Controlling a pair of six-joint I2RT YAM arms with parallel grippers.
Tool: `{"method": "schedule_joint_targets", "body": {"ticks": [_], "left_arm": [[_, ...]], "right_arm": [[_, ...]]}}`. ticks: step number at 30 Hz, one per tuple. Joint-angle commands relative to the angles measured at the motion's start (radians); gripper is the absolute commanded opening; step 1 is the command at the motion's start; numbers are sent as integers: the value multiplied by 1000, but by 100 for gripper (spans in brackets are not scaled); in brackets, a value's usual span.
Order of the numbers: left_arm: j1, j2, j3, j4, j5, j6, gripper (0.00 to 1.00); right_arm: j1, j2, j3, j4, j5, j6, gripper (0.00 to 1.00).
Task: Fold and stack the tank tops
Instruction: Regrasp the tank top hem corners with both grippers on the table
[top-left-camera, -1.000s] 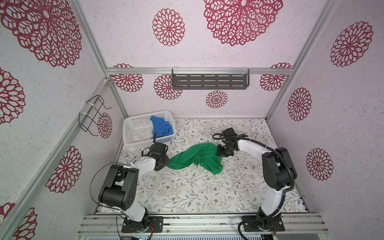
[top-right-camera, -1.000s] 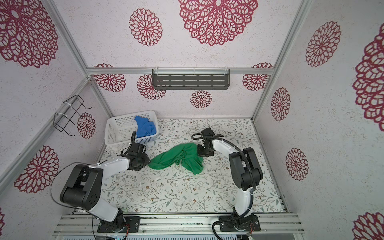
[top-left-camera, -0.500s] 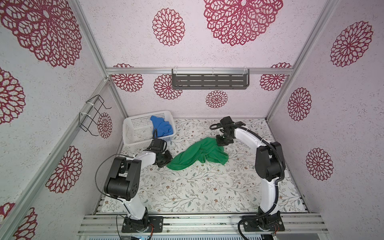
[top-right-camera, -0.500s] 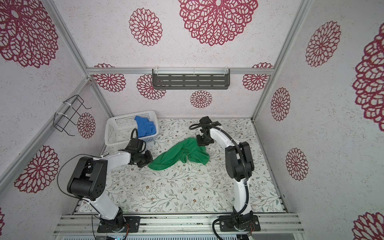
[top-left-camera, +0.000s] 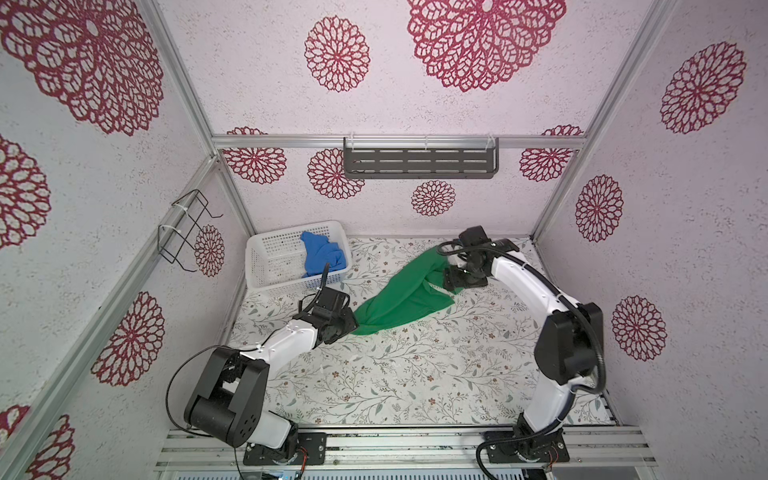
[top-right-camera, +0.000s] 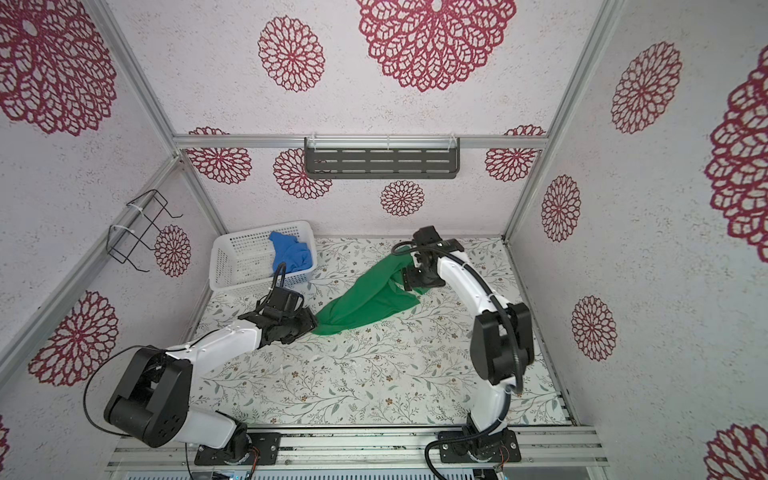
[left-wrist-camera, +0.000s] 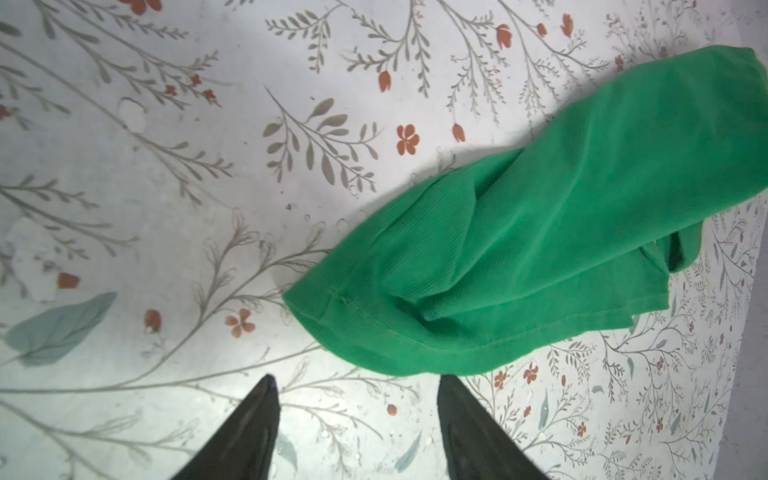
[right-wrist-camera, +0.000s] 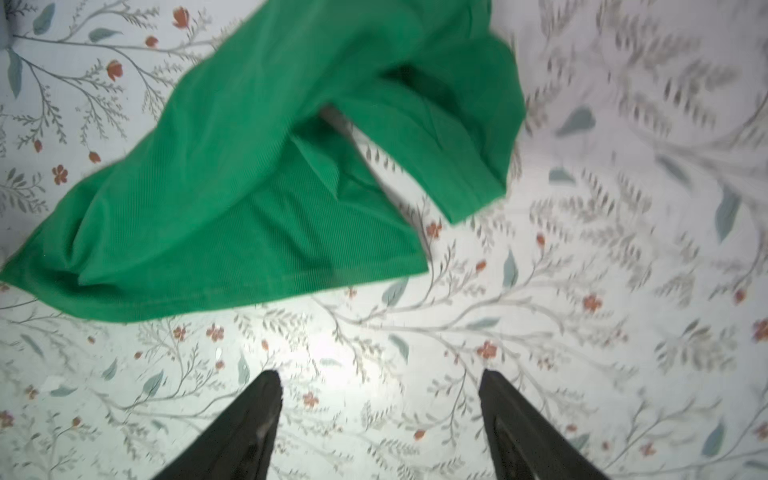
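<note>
The tank top's hem corner opposite my left gripper lies flat on the table below my right gripper. I should lower my open right gripper onto that corner next.
The green tank top (top-left-camera: 405, 297) (top-right-camera: 368, 299) lies stretched in a diagonal band on the floral table, bunched and partly doubled over. My left gripper (top-left-camera: 348, 324) (left-wrist-camera: 359, 378) is open just short of its lower left hem (left-wrist-camera: 415, 349), with nothing between the fingers. My right gripper (top-left-camera: 449, 282) (right-wrist-camera: 378, 371) is open beside the far right end of the top (right-wrist-camera: 249, 187), over bare table. The blue tank top (top-left-camera: 322, 255) (top-right-camera: 291, 255) sits crumpled in the white basket (top-left-camera: 270, 266).
The basket (top-right-camera: 239, 266) stands in the back left corner of the table (top-left-camera: 415, 374), close behind my left arm. A dark slotted shelf (top-left-camera: 419, 162) hangs on the back wall. A black wire rack (top-left-camera: 187, 232) is fixed to the left wall.
Both grippers, shut on the ends of the green top before, have opened and let it go. The top now lies longer and flatter along its diagonal.
</note>
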Motion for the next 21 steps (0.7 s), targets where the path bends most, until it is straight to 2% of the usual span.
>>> {"method": "schedule_joint_targets", "body": {"ticks": [1, 6, 10, 14, 18, 21], "left_arm": [[-27, 0, 13, -34, -121, -48, 68], [-28, -3, 47, -50, -180, -7, 69], [-19, 3, 81, -70, -202, 67, 67], [42, 34, 85, -49, -122, 150, 65], [74, 77, 101, -79, -60, 214, 71], [76, 78, 79, -66, -41, 213, 72]], "right_arm": [[-61, -120, -150, 113, -123, 164, 73], [-88, -106, -228, 144, -94, 79, 61], [-89, -36, -227, 249, -123, 53, 45], [-83, 40, -194, 320, -127, 83, 35], [-44, 139, -137, 328, -128, 103, 40], [-8, 193, -97, 311, -72, 100, 42]]}}
